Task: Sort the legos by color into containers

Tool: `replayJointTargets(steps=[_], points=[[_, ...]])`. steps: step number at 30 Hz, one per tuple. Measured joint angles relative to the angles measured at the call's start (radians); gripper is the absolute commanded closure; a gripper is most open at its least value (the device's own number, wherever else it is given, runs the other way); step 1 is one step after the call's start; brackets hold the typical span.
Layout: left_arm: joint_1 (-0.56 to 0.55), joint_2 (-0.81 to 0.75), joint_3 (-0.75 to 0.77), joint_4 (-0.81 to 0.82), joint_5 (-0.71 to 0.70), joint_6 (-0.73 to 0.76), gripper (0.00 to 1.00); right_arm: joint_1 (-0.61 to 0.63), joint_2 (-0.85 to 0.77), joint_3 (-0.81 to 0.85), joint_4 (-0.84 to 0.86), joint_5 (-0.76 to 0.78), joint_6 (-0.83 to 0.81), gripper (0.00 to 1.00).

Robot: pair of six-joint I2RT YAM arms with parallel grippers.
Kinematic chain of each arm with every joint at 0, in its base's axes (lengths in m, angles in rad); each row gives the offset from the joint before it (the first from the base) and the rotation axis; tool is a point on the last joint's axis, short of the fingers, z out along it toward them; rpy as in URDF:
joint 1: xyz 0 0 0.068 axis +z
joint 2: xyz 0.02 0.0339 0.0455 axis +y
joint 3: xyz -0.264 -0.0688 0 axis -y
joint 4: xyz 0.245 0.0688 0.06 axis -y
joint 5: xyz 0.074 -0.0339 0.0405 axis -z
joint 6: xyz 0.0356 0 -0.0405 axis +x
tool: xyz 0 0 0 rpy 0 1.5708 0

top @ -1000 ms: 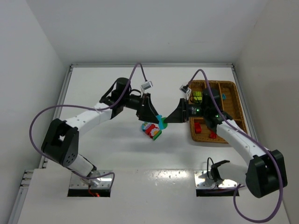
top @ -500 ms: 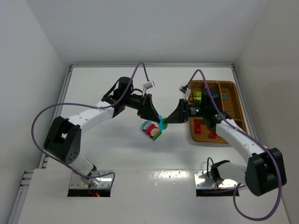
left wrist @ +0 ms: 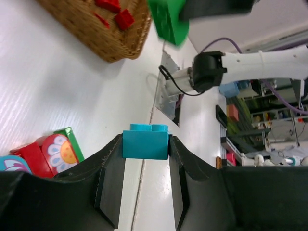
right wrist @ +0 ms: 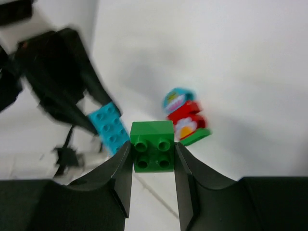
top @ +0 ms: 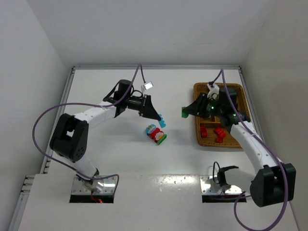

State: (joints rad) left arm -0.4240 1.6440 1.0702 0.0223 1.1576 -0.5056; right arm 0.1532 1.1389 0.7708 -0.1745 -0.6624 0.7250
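Observation:
My right gripper will next swing down over the wicker tray's part beyond the red legos, as the tray is below it and to its right in the top view.
My left gripper is shut on a teal-blue lego, held above the table middle. My right gripper is shut on a dark green lego, which hangs left of the wicker tray. A stack of legos in red, green and teal with a white flower-printed block lies on the table between the arms. The brown wicker tray at the right holds red legos in its near part and lime green ones further back.
The tray's corner with red bricks shows at the top of the left wrist view. The white table has raised rails along its far and left edges. The arm bases' mounting plates sit at the near edge.
The left gripper closed on the teal-blue brick and pulled it left, away from the right gripper. The right arm drew back toward the tray with the dark green brick.

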Motion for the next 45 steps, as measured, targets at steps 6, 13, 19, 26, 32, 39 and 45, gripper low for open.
replayJointTargets(steps=[6, 13, 19, 26, 32, 39, 45], points=[[-0.019, 0.028, 0.023, -0.042, -0.083, -0.017, 1.00, -0.029, 0.006, 0.119, -0.200, 0.536, -0.006, 0.80], [-0.152, 0.124, 0.217, -0.105, -0.224, -0.026, 1.00, -0.116, 0.160, 0.163, -0.264, 0.879, 0.002, 0.77], [-0.241, 0.203, 0.310, -0.128, -0.307, -0.058, 1.00, -0.192, 0.289, 0.207, -0.247, 0.982, -0.002, 0.75], [-0.273, 0.257, 0.385, -0.153, -0.370, -0.096, 1.00, -0.236, 0.423, 0.266, -0.204, 1.023, -0.010, 0.64], [-0.296, 0.294, 0.430, -0.152, -0.388, -0.110, 1.00, -0.246, 0.467, 0.277, -0.191, 1.028, -0.011, 0.68], [-0.301, 0.303, 0.431, -0.166, -0.399, -0.117, 1.00, -0.269, 0.465, 0.277, -0.167, 1.028, -0.011, 0.68], [-0.308, 0.332, 0.492, -0.171, -0.400, -0.128, 1.00, -0.346, 0.459, 0.279, -0.166, 1.015, -0.011, 0.68]])
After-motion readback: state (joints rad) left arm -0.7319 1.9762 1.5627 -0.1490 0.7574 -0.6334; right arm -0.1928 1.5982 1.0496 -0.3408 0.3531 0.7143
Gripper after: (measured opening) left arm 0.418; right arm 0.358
